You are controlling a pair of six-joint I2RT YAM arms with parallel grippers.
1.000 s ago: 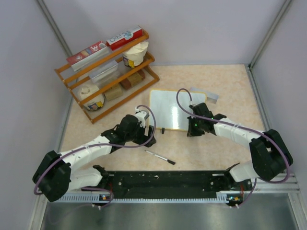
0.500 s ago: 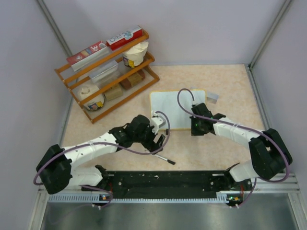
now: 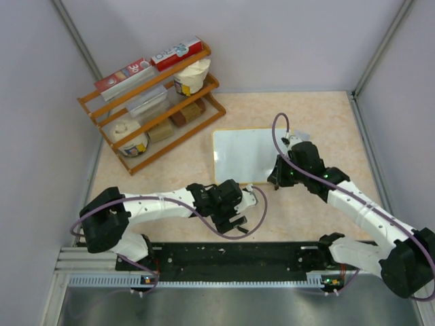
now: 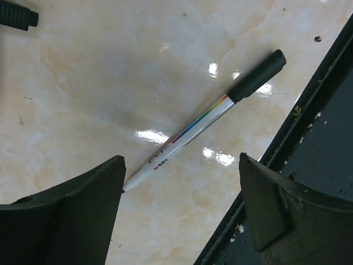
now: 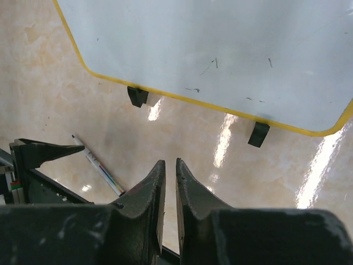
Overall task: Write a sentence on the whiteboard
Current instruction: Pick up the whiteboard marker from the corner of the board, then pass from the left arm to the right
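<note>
The marker's tip end is already between the open fingers, so my left gripper should go down onto the marker's white body behind the tip [image 4: 163, 158] and close.
The whiteboard [image 3: 246, 153] lies flat mid-table; in the right wrist view [image 5: 209, 49] its yellowish frame and two black feet [image 5: 137, 96] show. It carries only a few faint marks, and no lettering is visible. A white marker with a black cap [image 4: 204, 118] lies on the table near the black rail, also seen in the right wrist view [image 5: 100, 166]. My left gripper [image 4: 179, 207] is open and hovers over it, its fingers either side of the tip end, covering it in the top view [image 3: 234, 216]. My right gripper [image 5: 170, 165] is shut and empty, above the table just before the board's near edge [image 3: 275, 178].
An orange wooden rack [image 3: 153, 95] with boxes and jars stands at the back left. A small grey block [image 3: 304, 137] lies behind the board's right corner. The black base rail [image 3: 231, 255] runs along the near edge, close to the marker [image 4: 309, 165].
My left arm has swung right and toward the near edge, from beside the board's left corner to over the marker. My right gripper has risen, with hardly any sideways movement.
</note>
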